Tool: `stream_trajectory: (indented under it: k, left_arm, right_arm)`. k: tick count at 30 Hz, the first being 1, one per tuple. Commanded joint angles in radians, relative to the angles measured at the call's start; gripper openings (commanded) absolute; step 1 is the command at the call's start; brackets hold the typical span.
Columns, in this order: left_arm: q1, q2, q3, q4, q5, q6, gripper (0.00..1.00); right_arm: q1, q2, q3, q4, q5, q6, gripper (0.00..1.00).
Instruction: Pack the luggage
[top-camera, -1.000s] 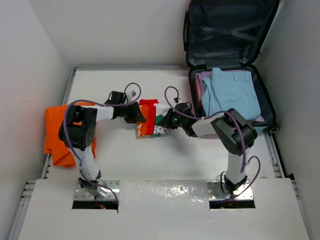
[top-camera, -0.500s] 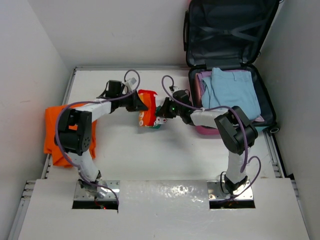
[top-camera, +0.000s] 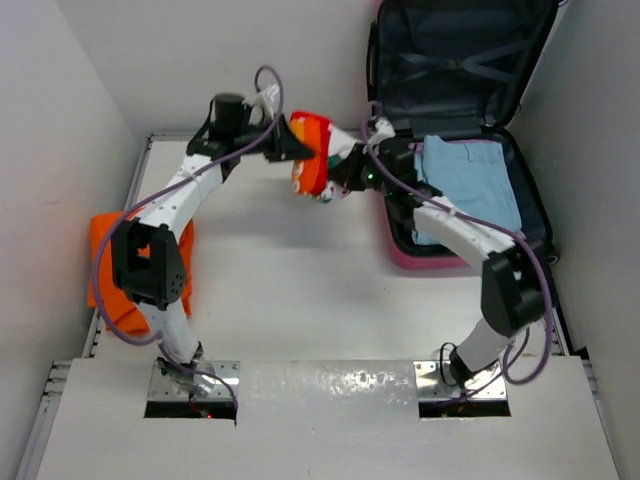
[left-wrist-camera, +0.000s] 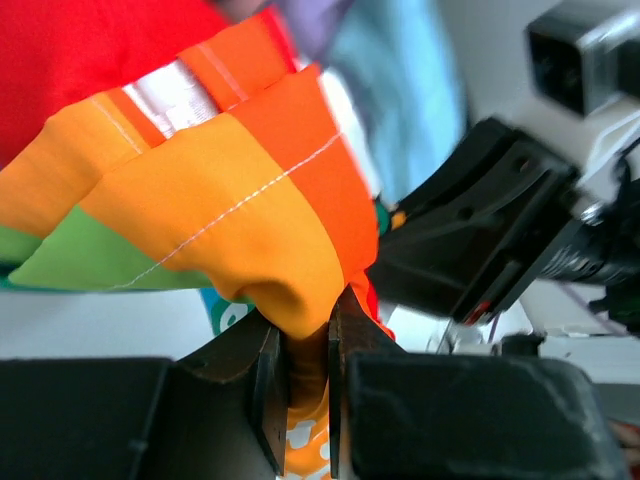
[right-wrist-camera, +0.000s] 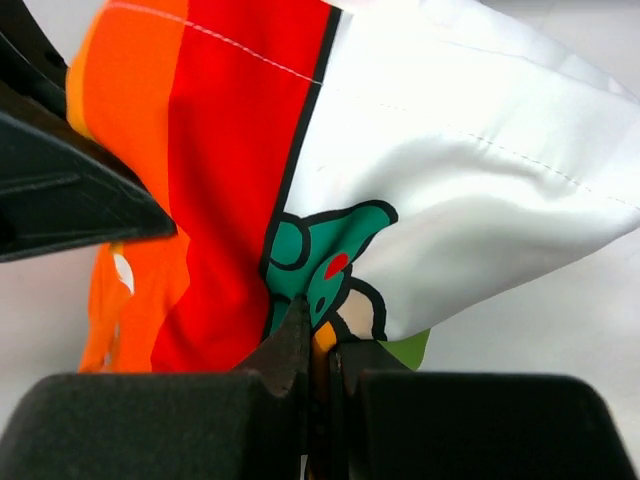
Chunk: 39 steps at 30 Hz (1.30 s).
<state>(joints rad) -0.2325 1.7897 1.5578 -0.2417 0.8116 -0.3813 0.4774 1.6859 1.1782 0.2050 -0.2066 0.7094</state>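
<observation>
The luggage (top-camera: 420, 262) lies open to the right in the top view. I will move my left gripper that way, lower it over the light blue garment (top-camera: 470, 185) and release.
A colourful printed cloth (top-camera: 313, 165), orange, red, green and white, hangs in the air between my two grippers just left of the luggage. My left gripper (top-camera: 298, 150) is shut on its orange fold (left-wrist-camera: 300, 300). The right gripper (top-camera: 346, 172) is shut on its printed edge (right-wrist-camera: 330, 290). The luggage (top-camera: 420, 262) lies open at the far right, its lid (top-camera: 450, 60) raised against the wall. Inside the lower half lies a folded light blue garment (top-camera: 470, 185) on a lilac one.
An orange garment (top-camera: 108, 270) lies at the table's left edge, partly behind the left arm. White walls close in the table on the left, back and right. The right arm reaches across the luggage's near left corner.
Both arms have lifted the colourful cloth from the middle of the table and carried it up and toward the back, closer to the luggage. The left gripper shut on the cloth.
</observation>
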Motion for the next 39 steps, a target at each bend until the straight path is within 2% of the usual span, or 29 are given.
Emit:
stream_trajectory:
  k: [1,4,8,9,13,15,18,20,23,26,27,29,30,31,32,33,34,35,36,37,39]
  left_arm:
    - [-0.112,0.028,0.269,0.064,0.018,-0.045,0.00]
    - [-0.243,0.162,0.456,0.113,-0.005,-0.134,0.00]
    - [-0.372,0.335,0.675,0.218,-0.026,-0.234,0.00]
    - [-0.396,0.364,0.736,0.305,-0.031,-0.257,0.00]
    - [-0.485,0.531,0.834,0.484,-0.084,-0.410,0.00]
    - [-0.501,0.592,0.854,0.534,-0.115,-0.416,0.00]
    - [-0.507,0.655,0.851,0.545,-0.202,-0.351,0.00]
    - [-0.507,0.692,0.834,0.576,-0.274,-0.314,0.00]
    - [-0.507,0.787,0.823,0.535,-0.365,-0.242,0.00]
    - [-0.508,0.792,0.779,0.454,-0.437,-0.136,0.00]
    - [-0.504,0.794,0.777,0.435,-0.457,-0.125,0.00]
    - [-0.499,0.794,0.775,0.418,-0.489,-0.107,0.00]
    - [-0.499,0.794,0.778,0.410,-0.511,-0.096,0.03]
    - [-0.499,0.790,0.785,0.401,-0.519,-0.088,0.08]
    - [-0.501,0.781,0.786,0.386,-0.519,-0.077,0.26]
    - [-0.499,0.777,0.786,0.378,-0.529,-0.076,0.35]
    - [-0.499,0.771,0.788,0.363,-0.534,-0.076,0.40]
    - [-0.499,0.757,0.788,0.358,-0.537,-0.065,0.51]
    - [-0.499,0.751,0.791,0.352,-0.542,-0.058,0.57]
    - [-0.499,0.740,0.806,0.340,-0.540,-0.044,0.74]
    - [-0.498,0.728,0.829,0.326,-0.534,-0.027,0.84]
  right_arm:
    - [-0.043,-0.175,0.058,-0.047,0.028,-0.086,0.00]
    - [-0.129,-0.323,0.032,-0.136,0.097,-0.146,0.00]
    - [-0.245,-0.483,0.057,-0.398,0.222,-0.321,0.00]
    - [-0.266,-0.512,0.055,-0.430,0.254,-0.341,0.00]
    - [-0.382,-0.609,0.038,-0.579,0.355,-0.448,0.00]
    - [-0.423,-0.601,0.021,-0.593,0.349,-0.471,0.00]
    - [-0.542,-0.528,-0.023,-0.573,0.290,-0.485,0.00]
    - [-0.620,-0.454,-0.064,-0.492,0.212,-0.458,0.00]
    - [-0.683,-0.341,-0.107,-0.397,0.211,-0.466,0.00]
    - [-0.761,-0.223,-0.098,-0.374,0.103,-0.439,0.02]
    - [-0.767,-0.201,-0.085,-0.389,0.099,-0.442,0.11]
    - [-0.775,-0.170,-0.054,-0.420,0.096,-0.473,0.52]
    - [-0.777,-0.167,-0.040,-0.433,0.099,-0.491,0.68]
    - [-0.777,-0.166,-0.031,-0.441,0.102,-0.496,0.74]
    - [-0.777,-0.167,-0.022,-0.452,0.113,-0.499,0.79]
    - [-0.780,-0.169,0.001,-0.470,0.128,-0.513,0.85]
    - [-0.780,-0.170,0.011,-0.476,0.131,-0.521,0.88]
    - [-0.780,-0.175,0.026,-0.486,0.137,-0.528,0.89]
    - [-0.780,-0.181,0.053,-0.499,0.145,-0.536,0.96]
    - [-0.780,-0.192,0.082,-0.512,0.147,-0.547,0.99]
    - [-0.780,-0.202,0.110,-0.521,0.128,-0.554,0.99]
